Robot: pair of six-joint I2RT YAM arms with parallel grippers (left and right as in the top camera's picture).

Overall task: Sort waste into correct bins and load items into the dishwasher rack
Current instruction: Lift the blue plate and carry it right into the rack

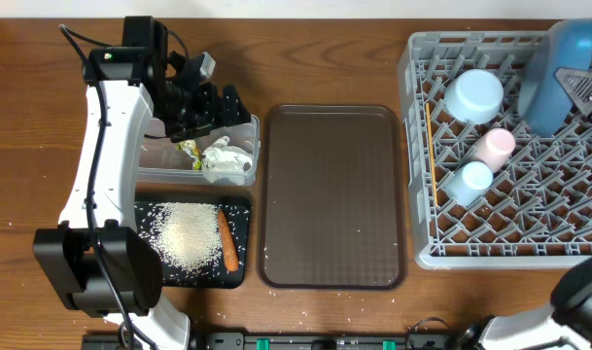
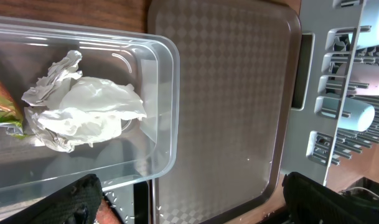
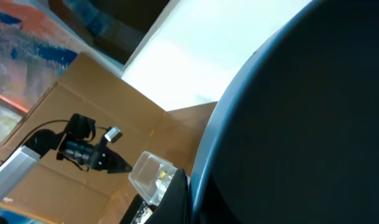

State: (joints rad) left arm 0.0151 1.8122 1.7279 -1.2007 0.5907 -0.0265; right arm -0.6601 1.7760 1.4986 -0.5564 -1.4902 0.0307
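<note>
The right gripper moves back and lowers the dark blue plate (image 1: 553, 73) onto the wires next.
My right gripper (image 1: 579, 87) is shut on the dark blue plate (image 1: 553, 73), held on edge over the back right of the grey dishwasher rack (image 1: 568, 248). The plate fills the right half of the right wrist view (image 3: 301, 124). In the rack lie a pale blue bowl (image 1: 473, 95), a pale pink cup (image 1: 492, 146), a light blue cup (image 1: 468, 181) and chopsticks (image 1: 430, 146). My left gripper (image 1: 203, 107) is open and empty over the clear tub (image 1: 159, 156), which holds crumpled paper (image 2: 83, 115) and a wrapper (image 2: 2, 106). The black tray (image 1: 239, 219) holds rice (image 1: 187, 238) and a carrot (image 1: 228, 241).
The brown serving tray (image 1: 330, 194) lies between the bins and the rack, with a few stray rice grains on it. It shows in the left wrist view (image 2: 233, 93) beside the tub's rim (image 2: 170, 93). The left arm's base (image 1: 91, 272) stands at the front left.
</note>
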